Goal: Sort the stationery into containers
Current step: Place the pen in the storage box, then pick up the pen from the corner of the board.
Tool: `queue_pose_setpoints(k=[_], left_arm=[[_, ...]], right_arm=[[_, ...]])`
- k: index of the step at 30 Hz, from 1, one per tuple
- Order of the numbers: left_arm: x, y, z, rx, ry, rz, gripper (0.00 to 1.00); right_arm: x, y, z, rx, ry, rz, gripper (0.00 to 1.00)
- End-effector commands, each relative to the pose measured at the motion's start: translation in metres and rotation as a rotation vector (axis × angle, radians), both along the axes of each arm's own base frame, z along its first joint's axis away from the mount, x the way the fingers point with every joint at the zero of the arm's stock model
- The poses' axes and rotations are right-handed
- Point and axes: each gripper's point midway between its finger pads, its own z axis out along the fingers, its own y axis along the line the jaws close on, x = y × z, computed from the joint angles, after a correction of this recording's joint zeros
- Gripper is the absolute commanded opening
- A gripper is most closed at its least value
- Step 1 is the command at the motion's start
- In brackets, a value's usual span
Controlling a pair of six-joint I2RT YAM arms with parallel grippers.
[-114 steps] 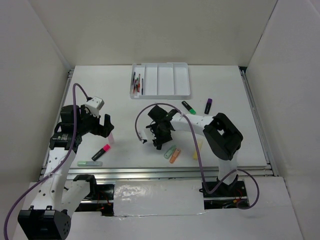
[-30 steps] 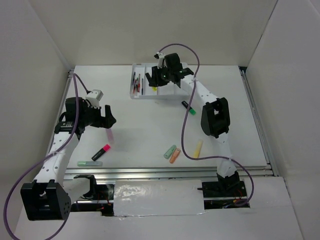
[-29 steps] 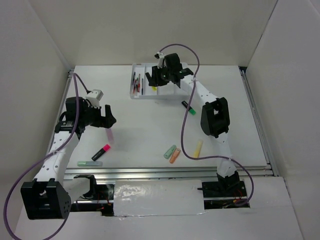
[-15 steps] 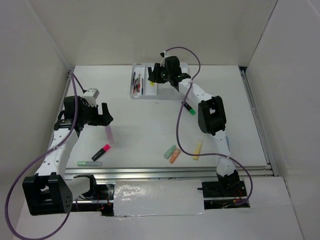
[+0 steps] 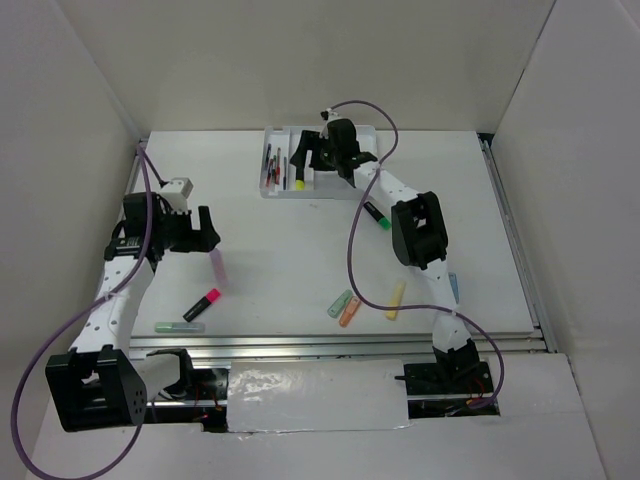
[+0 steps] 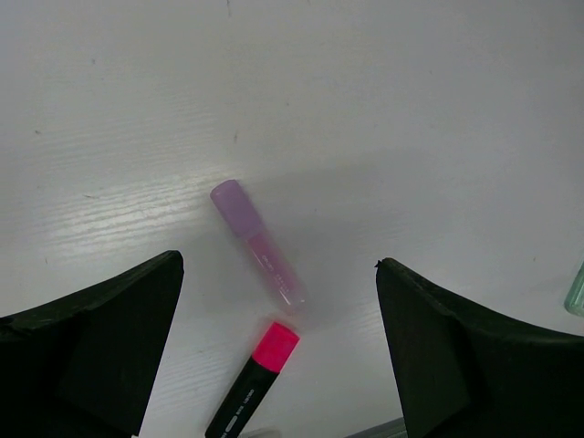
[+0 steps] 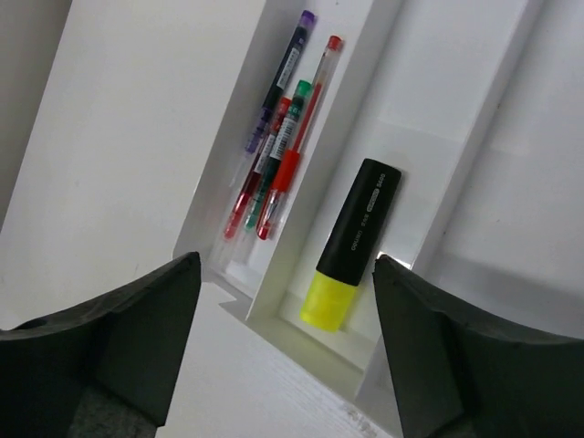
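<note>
The highlighter lies slanted between the left gripper's fingers, so the left gripper next needs to move back and down onto the middle of the pink-capped highlighter [image 5: 202, 304] [image 6: 246, 383] and turn its fingers to straddle it.
The white four-compartment tray [image 5: 362, 160] sits at the back of the table. My right gripper [image 5: 318, 152] hovers over its left end, open and empty. In the right wrist view the gripper [image 7: 285, 269] is above a yellow-capped black highlighter [image 7: 356, 245] lying in the second compartment of the tray [image 7: 538, 201]. Several thin pens [image 7: 278, 155] lie in the first. My left gripper [image 5: 205, 236] is open above a pale pink marker [image 5: 218, 266]. In the left wrist view this marker [image 6: 257, 243] and a pink-capped highlighter [image 6: 246, 383] lie between the open fingers of the gripper [image 6: 278, 269].
A pale green marker [image 5: 179, 327] lies near the front left edge. Green [image 5: 340, 303], orange [image 5: 349, 313] and yellow [image 5: 396, 298] markers lie front centre. A green-capped highlighter [image 5: 376, 215] lies beside the right arm. White walls enclose the table.
My right gripper went from the table's middle to the tray and let go of the yellow-capped highlighter, which now lies in the second compartment. My left gripper drifted slightly left.
</note>
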Motion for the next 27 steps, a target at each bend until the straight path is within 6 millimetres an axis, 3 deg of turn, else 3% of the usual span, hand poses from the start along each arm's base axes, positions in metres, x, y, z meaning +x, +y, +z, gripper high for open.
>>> queue_pose_setpoints(k=[1, 3, 6, 7, 8, 9, 11, 12, 13, 15, 16, 17, 18, 21, 22, 23, 24, 27], left_arm=[[0.004, 0.010, 0.022, 0.042, -0.040, 0.004, 0.99], [0.002, 0.015, 0.023, 0.093, -0.042, -0.047, 0.99], [-0.015, 0.018, 0.018, 0.171, -0.014, -0.176, 0.99], [-0.028, 0.014, 0.014, 0.170, 0.016, -0.219, 0.98], [-0.035, 0.015, 0.008, 0.231, 0.015, -0.306, 0.97], [-0.044, 0.018, 0.002, 0.262, 0.039, -0.332, 0.97], [-0.065, 0.018, -0.016, 0.289, 0.120, -0.405, 0.96], [-0.071, 0.019, -0.023, 0.294, 0.149, -0.426, 0.95], [-0.081, 0.020, -0.032, 0.302, 0.194, -0.456, 0.94], [-0.090, 0.019, -0.045, 0.290, 0.248, -0.479, 0.93], [-0.093, 0.020, -0.050, 0.297, 0.270, -0.495, 0.93], [-0.095, 0.020, -0.054, 0.304, 0.286, -0.501, 0.92], [-0.098, 0.022, -0.062, 0.323, 0.320, -0.512, 0.91], [-0.100, 0.025, -0.073, 0.349, 0.361, -0.520, 0.90], [-0.100, 0.025, -0.075, 0.360, 0.367, -0.526, 0.90], [-0.101, 0.023, -0.078, 0.357, 0.374, -0.533, 0.90], [-0.103, 0.021, -0.081, 0.350, 0.388, -0.532, 0.90], [-0.105, 0.013, -0.094, 0.375, 0.421, -0.563, 0.89]], right_arm=[[0.001, 0.009, 0.038, 0.035, -0.099, 0.017, 0.84], [-0.004, 0.011, 0.039, 0.032, -0.097, 0.040, 0.85], [-0.014, 0.008, 0.057, 0.028, -0.110, 0.077, 0.84], [-0.019, 0.005, 0.078, 0.037, -0.133, 0.090, 0.83], [-0.025, 0.000, 0.079, 0.034, -0.115, 0.101, 0.82], [-0.034, -0.004, 0.103, 0.049, -0.137, 0.123, 0.80], [-0.043, -0.022, 0.105, 0.048, -0.106, 0.124, 0.79], [-0.054, -0.027, 0.125, 0.065, -0.121, 0.148, 0.77], [-0.060, -0.034, 0.119, 0.057, -0.096, 0.152, 0.76], [-0.072, -0.053, 0.131, 0.044, -0.078, 0.152, 0.73], [-0.082, -0.060, 0.118, 0.025, -0.024, 0.155, 0.73], [-0.089, -0.067, 0.129, 0.020, -0.034, 0.157, 0.72], [-0.097, -0.080, 0.117, 0.002, 0.006, 0.152, 0.71], [-0.113, -0.103, 0.125, -0.006, 0.006, 0.138, 0.71], [-0.121, -0.110, 0.111, -0.015, 0.039, 0.137, 0.71], [-0.127, -0.116, 0.120, -0.014, 0.025, 0.130, 0.71], [-0.132, -0.126, 0.110, -0.021, 0.049, 0.116, 0.71], [-0.146, -0.141, 0.106, -0.026, 0.077, 0.106, 0.70]])
